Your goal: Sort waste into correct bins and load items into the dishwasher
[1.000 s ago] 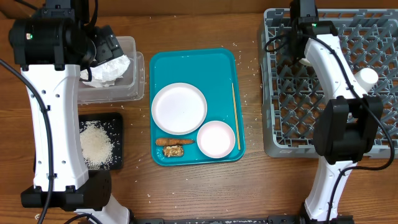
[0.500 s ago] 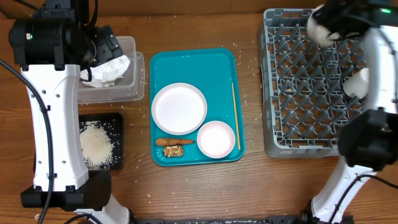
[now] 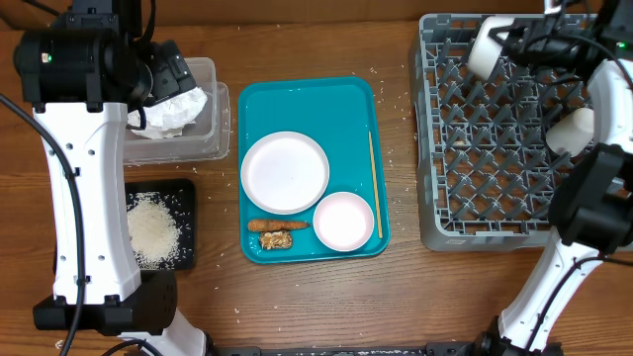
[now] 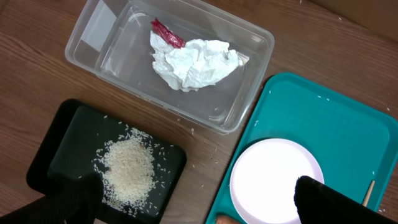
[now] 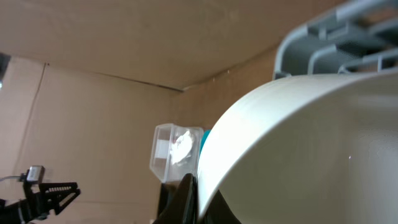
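Note:
My right gripper carries the small white bowl (image 3: pixel 483 47) down toward the grey rack's far wires next, since those pegs stand below the gripper.
My right gripper (image 3: pixel 512 40) is shut on the rim of a small white bowl (image 3: pixel 483 47) and holds it tilted above the back left of the grey rack (image 3: pixel 495 168). The bowl fills the lower right of the right wrist view (image 5: pixel 298 149). A white cup (image 3: pixel 574 129) lies in the rack. A flat plate (image 3: pixel 285 171), a second bowl (image 3: pixel 343 220), a carrot-like stick (image 3: pixel 265 225) and a brown chunk (image 3: pixel 279 240) lie on the teal tray (image 3: pixel 307 99). The clear tub (image 4: pixel 249 87) holds the napkin (image 4: pixel 196 62) and the red wrapper (image 4: pixel 166 32). Rice (image 4: pixel 127 171) lies in the black tray (image 4: pixel 68 130). My left gripper (image 4: pixel 199 205) is open and empty above them.
A thin yellow stick (image 3: pixel 373 183) lies along the right side of the teal tray. Loose rice grains are scattered on the wooden table between the tray and the rack. The left arm's body covers part of the tub in the overhead view.
The right arm has swung its elbow to the right. The white bowl in its gripper now shows over the rack's back left. The left arm has not moved.

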{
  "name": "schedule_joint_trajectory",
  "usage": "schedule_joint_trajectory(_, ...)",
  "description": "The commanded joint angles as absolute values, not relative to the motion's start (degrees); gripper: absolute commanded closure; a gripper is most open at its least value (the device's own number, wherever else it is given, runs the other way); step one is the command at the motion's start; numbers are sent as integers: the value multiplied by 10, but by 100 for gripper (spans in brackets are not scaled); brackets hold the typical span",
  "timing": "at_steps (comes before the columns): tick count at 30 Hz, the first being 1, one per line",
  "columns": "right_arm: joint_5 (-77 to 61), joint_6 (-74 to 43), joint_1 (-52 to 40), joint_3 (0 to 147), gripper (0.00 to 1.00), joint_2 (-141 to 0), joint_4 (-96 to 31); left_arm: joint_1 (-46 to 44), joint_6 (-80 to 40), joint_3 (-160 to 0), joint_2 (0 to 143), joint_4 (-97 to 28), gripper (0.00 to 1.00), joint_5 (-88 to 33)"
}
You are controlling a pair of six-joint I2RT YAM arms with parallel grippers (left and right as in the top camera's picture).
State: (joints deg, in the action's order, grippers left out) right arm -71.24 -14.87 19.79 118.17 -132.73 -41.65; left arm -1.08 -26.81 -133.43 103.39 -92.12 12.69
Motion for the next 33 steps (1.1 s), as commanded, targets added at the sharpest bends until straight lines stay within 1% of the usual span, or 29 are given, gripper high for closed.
schedule_joint_trajectory(1, -721, -171, 206, 1180, 96, -1327, -420, -12, -268, -1332, 1038, -921, 0, 135)
schedule_joint_trajectory(5, -701, -203, 220, 1180, 94, -1325, -424, -12, -268, -1332, 1038, -921, 0, 135)
schedule_joint_trajectory(7, -689, -205, 228, 1181, 90, -1325, -432, -12, -268, -1332, 1038, -921, 1, 135)
schedule_joint_trajectory(9, -669, -215, 237, 1182, 88, -1324, -440, -12, -268, -1332, 1038, -921, 0, 135)
schedule_joint_trajectory(11, -649, -215, 245, 1184, 82, -1321, -453, -12, -268, -1332, 1038, -921, 0, 135)
schedule_joint_trajectory(17, -548, -210, 273, 1201, 80, -1296, -536, -12, -268, -1332, 1038, -921, 0, 135)
schedule_joint_trajectory(23, -437, -211, 305, 1220, 79, -1229, -598, -12, -268, -1332, 1038, -921, 0, 135)
schedule_joint_trajectory(26, -366, -211, 313, 1232, 71, -1186, -634, -12, -268, -1332, 1038, -921, 1, 135)
schedule_joint_trajectory(29, -298, -211, 315, 1233, 68, -1139, -652, -12, -268, -1332, 1038, -921, 0, 135)
schedule_joint_trajectory(33, -255, -210, 310, 1233, 65, -1080, -662, -12, -268, -1332, 1038, -921, 0, 135)
